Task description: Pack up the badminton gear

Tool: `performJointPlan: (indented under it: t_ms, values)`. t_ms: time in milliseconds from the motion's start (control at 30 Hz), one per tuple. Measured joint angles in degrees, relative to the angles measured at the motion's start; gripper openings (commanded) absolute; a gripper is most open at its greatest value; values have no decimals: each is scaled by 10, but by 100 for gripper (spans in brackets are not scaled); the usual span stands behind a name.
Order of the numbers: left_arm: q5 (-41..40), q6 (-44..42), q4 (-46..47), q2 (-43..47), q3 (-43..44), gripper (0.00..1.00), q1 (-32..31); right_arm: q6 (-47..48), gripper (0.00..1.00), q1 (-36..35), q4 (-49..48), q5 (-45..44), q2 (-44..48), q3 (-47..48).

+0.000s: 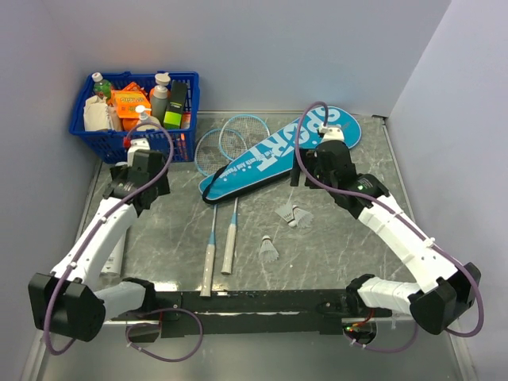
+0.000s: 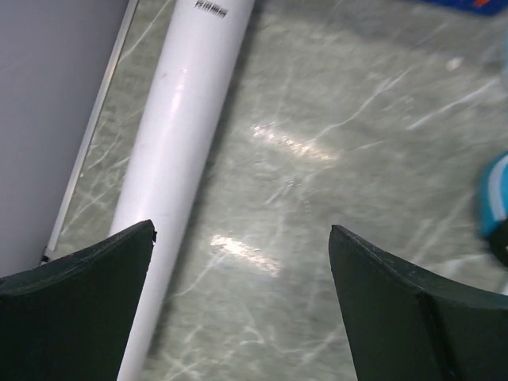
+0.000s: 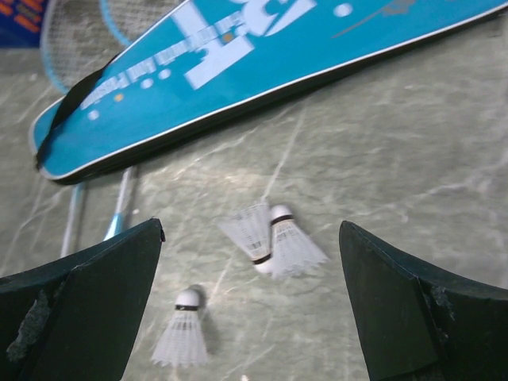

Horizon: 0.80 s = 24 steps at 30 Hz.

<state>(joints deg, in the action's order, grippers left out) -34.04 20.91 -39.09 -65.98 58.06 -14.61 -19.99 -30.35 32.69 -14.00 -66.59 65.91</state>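
Observation:
The left gripper moves to the left in the top view and down astride the white tube next, at the part of the tube by its black lettering.
The teal bag printed "SPORT" lies diagonally at the back of the table, over the heads of two light-blue rackets. Their handles point toward me. Two shuttlecocks lie touching each other, and a third lies nearer. My right gripper hangs open over the bag's near edge. Below its open jaws I see the shuttlecock pair, the single one and the bag. My left gripper is open above bare table, holding nothing.
A blue basket of bottles and packets stands at the back left, just beyond my left gripper. A white tube lies along the table's left edge, under the left arm. Grey walls close in the left, back and right sides.

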Motion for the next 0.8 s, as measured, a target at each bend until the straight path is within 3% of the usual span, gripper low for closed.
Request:
performJointPlan:
  t_ms: [333,800]
  values:
    - [138,-101,123,-1,-57,96,145,-15,100,-58,-56,35,-36,-17]
    - [194,-164,157,-236,12,99,267,-33,100,-78,-122,66,-42,-67]
